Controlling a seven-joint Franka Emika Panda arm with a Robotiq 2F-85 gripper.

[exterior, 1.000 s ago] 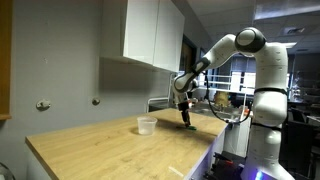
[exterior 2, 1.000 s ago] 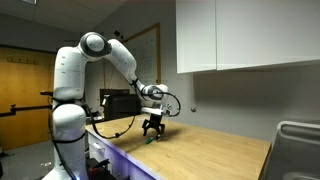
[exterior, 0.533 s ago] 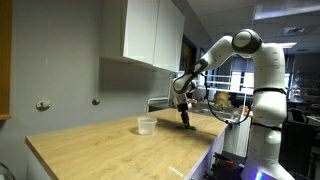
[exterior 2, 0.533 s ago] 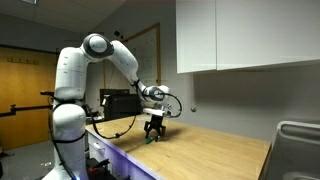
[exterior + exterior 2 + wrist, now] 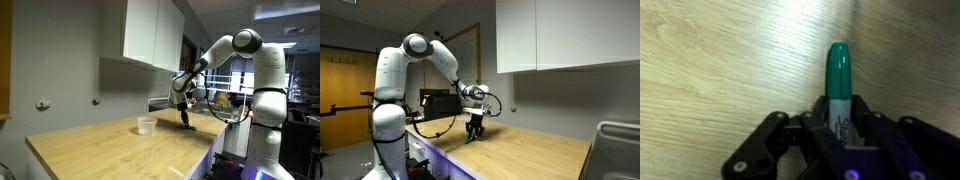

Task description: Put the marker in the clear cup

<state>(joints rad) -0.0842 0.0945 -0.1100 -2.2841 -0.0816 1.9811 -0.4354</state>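
Note:
My gripper lifts and carries the green marker outward over the clear cup's open top [image 5: 147,120] next, since the cup stands outward of my gripper. It then lowers and releases the marker.
In the wrist view the green marker [image 5: 838,80] lies on the wooden counter, its capped end pointing away from the camera. My gripper [image 5: 838,125] is shut on the marker's white labelled barrel, one black finger [image 5: 808,128] pressed against each side. In both exterior views the gripper [image 5: 185,122] [image 5: 471,136] reaches down to the counter, with a bit of green showing at its tips. The clear cup [image 5: 146,125] stands upright on the counter a short way from the gripper. I can make out the cup behind the gripper in an exterior view.
The wooden countertop [image 5: 120,150] [image 5: 535,150] has its edge close to the gripper. White wall cabinets [image 5: 150,35] hang above. A sink [image 5: 618,140] sits at the counter's far end. The robot's white base [image 5: 255,167] stands beside the counter.
The jaws have closed from wide open onto the marker. The arm has barely moved and the cup stays where it was.

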